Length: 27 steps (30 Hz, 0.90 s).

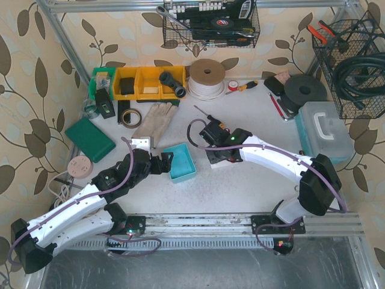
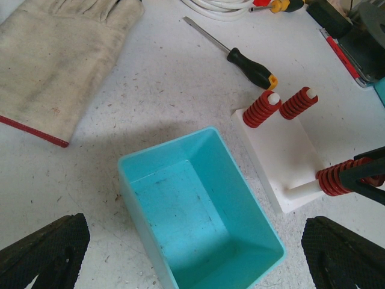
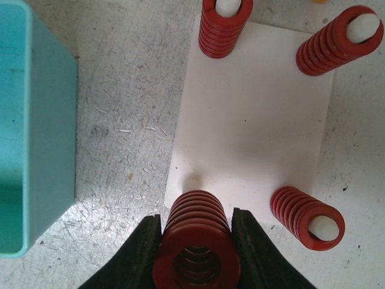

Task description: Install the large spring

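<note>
The near corner peg [image 2: 303, 191] beside the teal bin [image 2: 198, 211] is bare at its lower part, so I will move my right gripper down along it next and let go of the large red spring.
A white base plate [image 3: 252, 120] lies on the table with four upright pegs. Red springs sit on three of them [image 3: 224, 24], [image 3: 337, 39], [image 3: 307, 217]. My right gripper [image 3: 195, 227] is shut on the large red spring [image 3: 195, 247] and holds it over the near-left corner peg [image 2: 301, 191]. The spring's lower end is on the peg's tip, with most of the peg bare below it. My left gripper [image 2: 192, 265] is open and empty, hovering over the teal bin [image 2: 198, 211], left of the plate. In the top view the right gripper [image 1: 216, 143] is over the plate and the left gripper [image 1: 165, 162] is at the bin.
A black-handled screwdriver [image 2: 240, 57] lies behind the plate and a work glove [image 2: 54, 54] to the far left. Yellow bins [image 1: 147, 81], a cord reel [image 1: 207, 75], a tape roll [image 1: 129, 115], a green box [image 1: 90, 138] and a toolbox [image 1: 325, 129] ring the work area.
</note>
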Available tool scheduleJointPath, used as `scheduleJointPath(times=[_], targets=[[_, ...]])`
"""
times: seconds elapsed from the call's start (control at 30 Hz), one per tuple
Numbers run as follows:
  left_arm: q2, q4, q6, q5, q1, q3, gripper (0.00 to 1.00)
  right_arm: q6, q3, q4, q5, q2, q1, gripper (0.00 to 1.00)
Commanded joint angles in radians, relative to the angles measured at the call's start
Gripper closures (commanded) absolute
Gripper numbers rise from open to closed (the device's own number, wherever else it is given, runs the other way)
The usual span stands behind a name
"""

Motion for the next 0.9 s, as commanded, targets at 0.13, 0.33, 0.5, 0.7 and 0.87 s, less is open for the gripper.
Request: scheduleJointPath(times=[0.13,0.33,0.5,0.7,0.87], targets=[[-0.003,0.038,-0.005,-0.013,0.016,-0.004,0.02,0.015,-0.061,0.068,0.030,-0.001,0.007,1.00],[-0.011,0.041,-0.006,-0.016,0.017,-0.009,0.02,0.026,-0.082,0.101,0.039,0.010,0.006,1.00],[-0.012,0.044,-0.005,-0.013,0.017,-0.011,0.02,0.026,-0.100,0.138,0.057,0.009,0.006,1.00],[-0.011,0.049,-0.002,-0.012,0.018,-0.012,0.02,0.053,-0.108,0.185,0.032,0.028,0.009,1.00],[-0.012,0.053,0.000,-0.010,0.019,-0.015,0.02,0.069,-0.103,0.196,0.037,0.056,0.013,1.00]])
